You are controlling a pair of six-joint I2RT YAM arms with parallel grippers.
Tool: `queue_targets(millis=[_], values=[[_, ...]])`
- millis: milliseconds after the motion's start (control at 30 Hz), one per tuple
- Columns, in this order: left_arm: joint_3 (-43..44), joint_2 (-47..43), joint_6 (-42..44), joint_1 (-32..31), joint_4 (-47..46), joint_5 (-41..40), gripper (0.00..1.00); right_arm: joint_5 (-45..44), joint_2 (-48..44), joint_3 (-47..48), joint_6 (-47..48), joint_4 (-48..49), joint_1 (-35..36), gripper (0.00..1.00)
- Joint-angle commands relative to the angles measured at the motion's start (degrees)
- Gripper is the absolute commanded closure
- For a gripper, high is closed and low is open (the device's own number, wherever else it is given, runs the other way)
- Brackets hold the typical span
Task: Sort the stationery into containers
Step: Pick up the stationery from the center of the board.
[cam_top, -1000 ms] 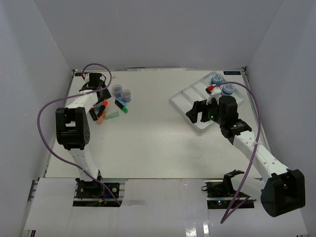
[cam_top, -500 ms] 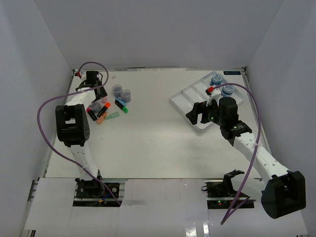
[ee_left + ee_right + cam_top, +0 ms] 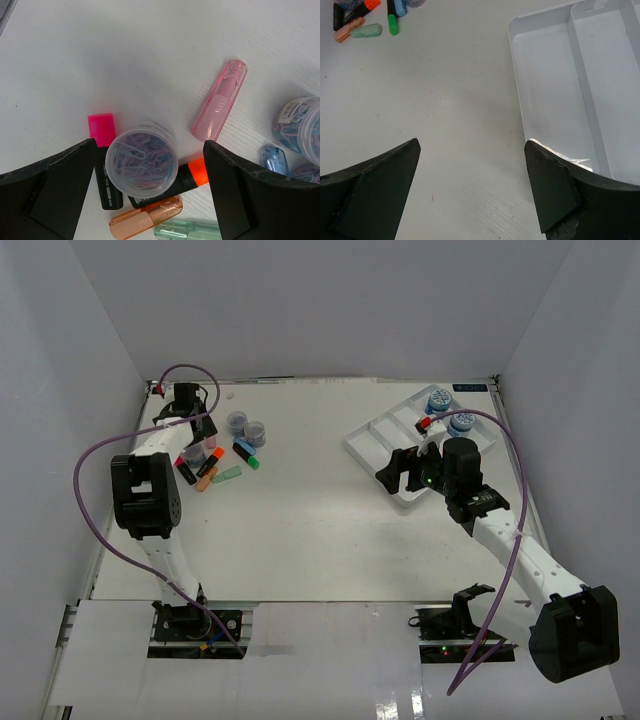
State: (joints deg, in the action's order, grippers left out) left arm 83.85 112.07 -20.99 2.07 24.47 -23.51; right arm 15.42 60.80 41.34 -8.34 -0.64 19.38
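The jar stands below my left gripper, already lined up between the open fingers. I need to lower my left gripper around the clear jar's round top (image 3: 194,453) (image 3: 142,163) next and close it.
My left gripper (image 3: 150,150) is open and straddles a small clear jar (image 3: 142,165) full of paper clips, without touching it. The jar stands on the table between a pink-capped marker (image 3: 101,131) and an orange-capped marker (image 3: 196,172). Clear pink (image 3: 220,100), orange (image 3: 145,218) and green (image 3: 187,231) markers lie around it. In the top view this gripper (image 3: 193,440) hovers over the pile; two more jars (image 3: 246,426) stand to its right. My right gripper (image 3: 395,468) is open and empty at the near-left corner of the white tray (image 3: 375,440), which holds two jars (image 3: 450,410).
The right wrist view shows bare table between its open fingers, the tray's empty compartments (image 3: 545,100) at right, and the marker pile (image 3: 365,25) far off at top left. White walls enclose the table. Purple cables loop over both arms.
The left wrist has pulled back toward the far-left corner, baring the jar under its fingers. The right gripper has stayed almost still at the tray corner.
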Motion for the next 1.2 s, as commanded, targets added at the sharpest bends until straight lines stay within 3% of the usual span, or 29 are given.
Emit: queue_targets(millis=[0,333,600,800,1033,1167], values=[[-0.62,-4.58,0.43,0.04,0.40,-0.57,0.02,1.19,-0.24,-0.47,0.78,2.49,0.22,0.09],[-1.24,-0.72,-0.01,0.22,1.46,0.13,0.03,1.19,-1.12,-0.82,1.04,2.14,0.22,0.09],[0.08,1.04,-0.10,0.39,1.81,1.53,0.19,1.46,-1.47,-1.44,1.13,2.23,0.22,0.09],[0.26,0.87,0.25,0.39,2.07,2.15,0.37,1.45,-1.91,-1.44,1.31,1.96,0.22,0.09],[1.49,-7.03,5.25,0.05,2.07,9.52,0.50,1.63,-2.96,-1.18,1.04,1.79,0.22,0.09],[0.96,-14.05,7.63,-5.83,2.34,15.59,0.53,0.84,-3.23,-0.56,1.22,1.09,0.22,0.09]])
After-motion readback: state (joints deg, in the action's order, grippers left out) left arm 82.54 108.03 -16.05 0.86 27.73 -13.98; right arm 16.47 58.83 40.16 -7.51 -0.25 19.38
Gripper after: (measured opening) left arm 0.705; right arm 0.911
